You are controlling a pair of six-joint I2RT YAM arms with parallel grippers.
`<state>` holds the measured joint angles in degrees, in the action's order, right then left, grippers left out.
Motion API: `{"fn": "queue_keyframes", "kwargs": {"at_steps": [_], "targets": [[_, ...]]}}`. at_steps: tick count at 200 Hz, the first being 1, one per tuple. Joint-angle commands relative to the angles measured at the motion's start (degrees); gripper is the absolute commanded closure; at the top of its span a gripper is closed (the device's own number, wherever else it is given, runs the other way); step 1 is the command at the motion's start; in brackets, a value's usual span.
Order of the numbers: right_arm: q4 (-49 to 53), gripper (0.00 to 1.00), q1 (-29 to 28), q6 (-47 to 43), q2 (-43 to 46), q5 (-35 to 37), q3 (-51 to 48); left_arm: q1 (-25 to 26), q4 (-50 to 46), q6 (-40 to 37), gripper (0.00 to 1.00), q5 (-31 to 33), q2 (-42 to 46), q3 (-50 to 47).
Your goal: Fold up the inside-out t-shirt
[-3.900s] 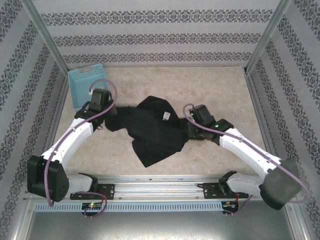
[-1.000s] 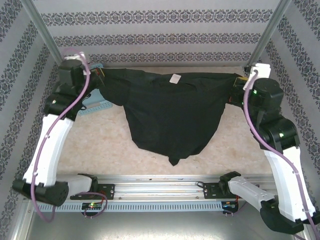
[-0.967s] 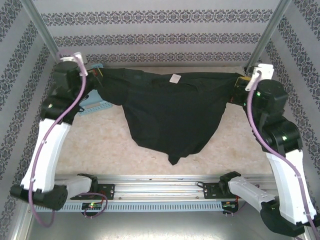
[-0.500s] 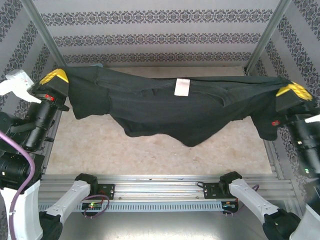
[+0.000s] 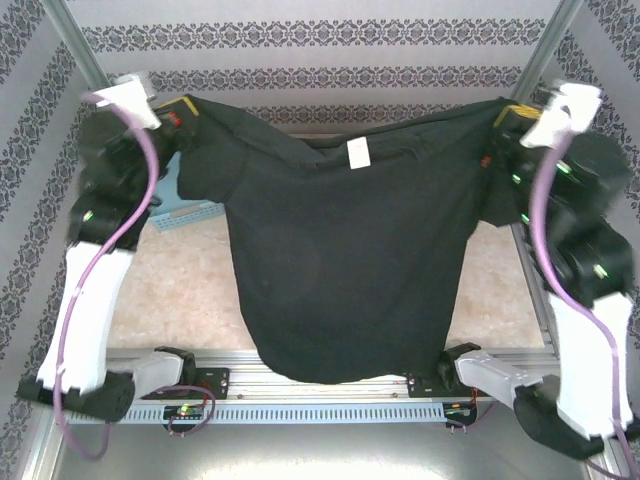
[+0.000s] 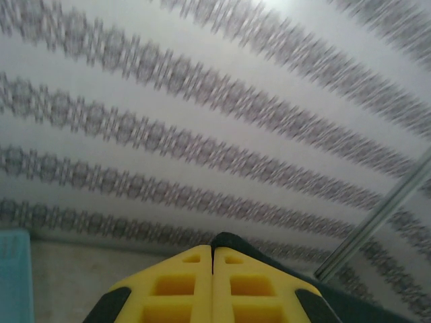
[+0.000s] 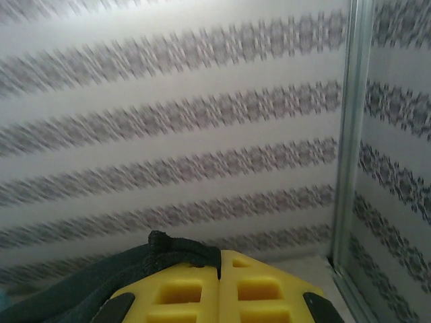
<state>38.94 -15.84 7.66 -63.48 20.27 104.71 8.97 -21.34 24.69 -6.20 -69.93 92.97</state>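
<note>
The shirt hangs spread in midair, so the left gripper needs to move down and outward next to the far tabletop [image 6: 114, 269] beside the basket and release the shirt's shoulder edge.
The black t-shirt [image 5: 345, 260] hangs spread wide in the air between both raised arms, its white neck tag [image 5: 357, 152] at the top middle and its hem down by the front rail. My left gripper [image 5: 183, 110] is shut on the shirt's left shoulder edge; dark fabric [image 6: 232, 239] pokes out past its closed yellow fingers [image 6: 175, 286]. My right gripper [image 5: 505, 118] is shut on the right shoulder edge, with a bunched black seam [image 7: 176, 247] pinched at its closed yellow fingers [image 7: 256, 289].
A light blue plastic basket [image 5: 185, 212] sits at the back left of the table [image 5: 180, 290], partly behind the hanging shirt. Patterned walls and metal corner posts [image 5: 538, 60] stand close around both raised arms. The front rail [image 5: 320, 385] runs below the hem.
Both arms lifted the shirt off the table and stretched it out; in the last half second the body dropped to hang full length, and the grippers moved slightly inward.
</note>
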Motion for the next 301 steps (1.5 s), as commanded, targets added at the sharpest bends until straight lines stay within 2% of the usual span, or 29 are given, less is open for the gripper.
{"fn": "queue_keyframes", "kwargs": {"at_steps": [1, 41, 74, 129, 163, 190, 193, 201, 220, 232, 246, 275, 301], "targets": [[-6.4, 1.00, 3.1, 0.5, -4.7, 1.3, -5.9, -0.5, 3.5, 2.5, 1.00, 2.1, -7.1, -2.4], [-14.3, 1.00, 8.2, 6.8, -16.8, -5.8, -16.2, -0.4, 7.9, 4.4, 1.00, 6.1, -22.3, -4.2], [-17.4, 1.00, 9.1, 8.1, -31.2, -7.6, -14.7, -0.5, 10.8, 5.6, 1.00, 7.2, -35.4, -0.8], [-15.7, 1.00, 10.4, 9.3, -52.4, -6.9, 0.1, -0.4, 10.1, 6.1, 1.00, 11.4, -51.9, 10.8], [-12.2, 1.00, 12.2, 11.5, -61.4, -6.5, 11.1, -0.4, 8.4, 5.3, 1.00, 14.5, -58.6, 19.3], [-8.9, 1.00, 13.0, 11.7, -66.7, -7.7, 19.7, -0.4, 3.2, 4.0, 1.00, 15.7, -64.5, 29.4], [-8.4, 0.96, 13.0, 11.4, -67.2, -7.9, 20.9, -0.4, 2.1, 3.8, 1.00, 15.6, -65.3, 31.0], [-6.7, 0.81, 13.0, 11.0, -68.3, -7.9, 23.4, -0.4, -1.4, 3.0, 0.89, 14.9, -67.1, 35.7], [-3.0, 0.49, 12.8, 10.2, -67.7, -7.9, 26.2, -0.4, -13.3, 1.9, 0.55, 13.3, -71.0, 48.6], [-2.5, 0.38, 12.7, 9.8, -64.9, -8.3, 24.1, -0.3, -20.8, 1.6, 0.44, 12.2, -72.0, 55.5], [-3.2, 0.31, 12.0, 9.2, -60.1, -9.3, 18.4, -0.1, -27.0, 2.2, 0.36, 12.2, -70.2, 57.2], [-5.5, 0.24, 9.1, 9.6, -46.3, -10.2, -0.3, 2.9, -32.3, 1.2, 0.26, 11.9, -61.1, 48.0], [-7.9, 0.22, 5.7, 13.1, -32.1, -13.1, -20.2, 8.7, -26.6, -0.6, 0.22, 11.5, -48.2, 27.5]]}}
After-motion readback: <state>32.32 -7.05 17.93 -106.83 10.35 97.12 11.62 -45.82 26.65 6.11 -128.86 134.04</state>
